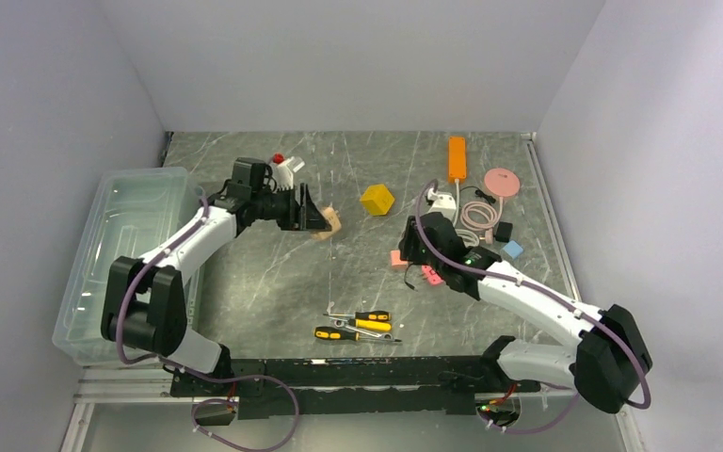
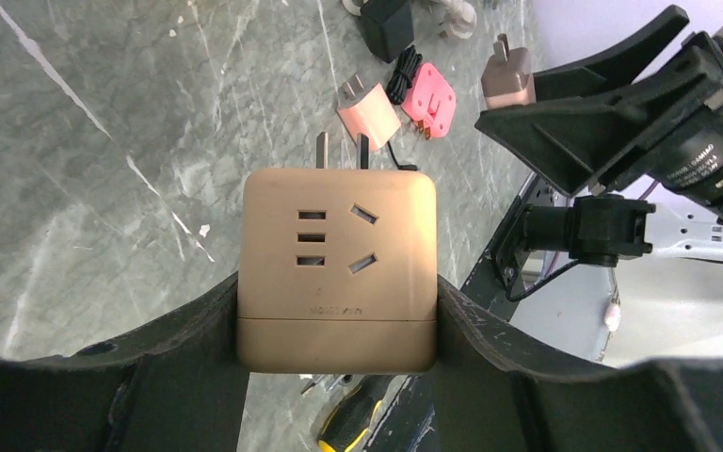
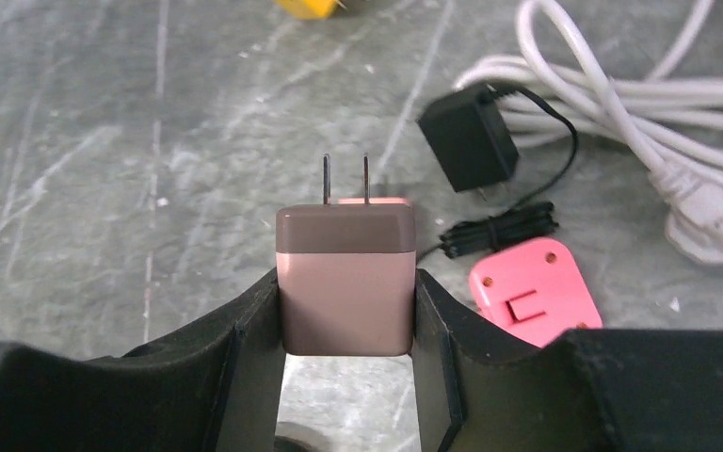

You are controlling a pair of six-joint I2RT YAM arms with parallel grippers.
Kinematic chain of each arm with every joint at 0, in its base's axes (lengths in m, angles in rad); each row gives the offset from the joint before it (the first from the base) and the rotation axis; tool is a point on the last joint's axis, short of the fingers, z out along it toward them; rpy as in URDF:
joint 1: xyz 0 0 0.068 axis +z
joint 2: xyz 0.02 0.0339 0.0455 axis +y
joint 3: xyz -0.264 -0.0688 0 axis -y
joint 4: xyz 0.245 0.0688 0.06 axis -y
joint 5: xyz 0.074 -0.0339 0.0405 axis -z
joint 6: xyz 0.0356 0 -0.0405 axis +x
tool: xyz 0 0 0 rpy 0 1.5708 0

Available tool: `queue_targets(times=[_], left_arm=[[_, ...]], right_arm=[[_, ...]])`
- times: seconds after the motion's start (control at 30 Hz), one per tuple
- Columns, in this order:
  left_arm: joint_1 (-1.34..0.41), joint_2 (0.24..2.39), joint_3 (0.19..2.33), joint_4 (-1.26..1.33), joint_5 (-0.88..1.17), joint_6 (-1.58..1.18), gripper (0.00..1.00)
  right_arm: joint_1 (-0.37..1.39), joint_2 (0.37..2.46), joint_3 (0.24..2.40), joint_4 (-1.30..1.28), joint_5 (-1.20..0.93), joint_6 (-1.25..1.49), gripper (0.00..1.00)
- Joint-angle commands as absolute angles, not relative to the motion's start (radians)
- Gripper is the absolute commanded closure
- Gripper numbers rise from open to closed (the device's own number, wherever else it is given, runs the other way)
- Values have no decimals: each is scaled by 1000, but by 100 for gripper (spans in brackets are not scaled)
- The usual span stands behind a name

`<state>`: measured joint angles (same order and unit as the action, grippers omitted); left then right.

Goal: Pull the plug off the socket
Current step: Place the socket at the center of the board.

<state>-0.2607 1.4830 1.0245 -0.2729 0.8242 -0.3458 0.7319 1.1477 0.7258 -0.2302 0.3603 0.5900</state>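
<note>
The socket should go down next onto the bare tabletop below my left gripper, to the gripper's right in the top view, and my left gripper should release it there, because the plug is off.
My left gripper [image 2: 339,315] is shut on a tan square socket block [image 2: 339,254] and holds it above the table; its face with the slots is bare and two of its own prongs stick out of the far end. It shows tan at the fingertips in the top view [image 1: 328,223]. My right gripper [image 3: 346,315] is shut on a pinkish-brown plug [image 3: 344,273] with two bare metal prongs pointing away. The plug also shows in the left wrist view [image 2: 508,80], apart from the socket. The two grippers hang well apart over the table's middle.
A clear plastic bin [image 1: 132,254] stands at the left. Screwdrivers [image 1: 358,325] lie near the front. A yellow cube [image 1: 377,200], an orange power strip [image 1: 457,157], a pink disc [image 1: 502,181], coiled cables [image 3: 621,104], a black adapter [image 3: 468,141] and a pink plug [image 3: 532,292] lie around the right gripper.
</note>
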Motion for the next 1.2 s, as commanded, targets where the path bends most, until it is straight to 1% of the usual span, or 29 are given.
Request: queue_targets(times=[0.0, 0.1, 0.23, 0.37, 0.53, 0.67, 0.73, 0.83, 0.87, 0.97, 1.17], left_arm=[[-310, 1523, 1071, -249, 784, -344, 100], [-347, 1583, 1113, -238, 761, -374, 100], [-400, 1688, 1194, -228, 750, -407, 100], [-463, 1792, 1283, -255, 746, -390, 100], [-508, 1884, 1366, -293, 721, -366, 99], [-509, 1944, 1392, -318, 720, -350, 91], [-509, 1972, 1390, -325, 713, -339, 85], [-511, 2008, 1397, -336, 708, -328, 77], [-512, 2017, 1401, -341, 702, -325, 74], [-512, 2041, 1413, -363, 684, -311, 67], [-512, 2053, 1430, -411, 611, -283, 37]], right_arm=[[662, 1152, 698, -298, 297, 651, 100], [611, 1183, 685, -271, 241, 633, 99], [591, 1240, 696, -245, 183, 613, 94], [575, 1303, 706, -262, 185, 620, 86], [540, 1306, 684, -247, 173, 624, 68], [511, 1306, 670, -229, 142, 614, 55], [502, 1304, 665, -224, 134, 609, 49], [492, 1291, 658, -208, 122, 599, 41], [488, 1288, 657, -203, 117, 594, 37], [480, 1287, 663, -198, 102, 580, 33], [471, 1264, 672, -207, 99, 564, 23]])
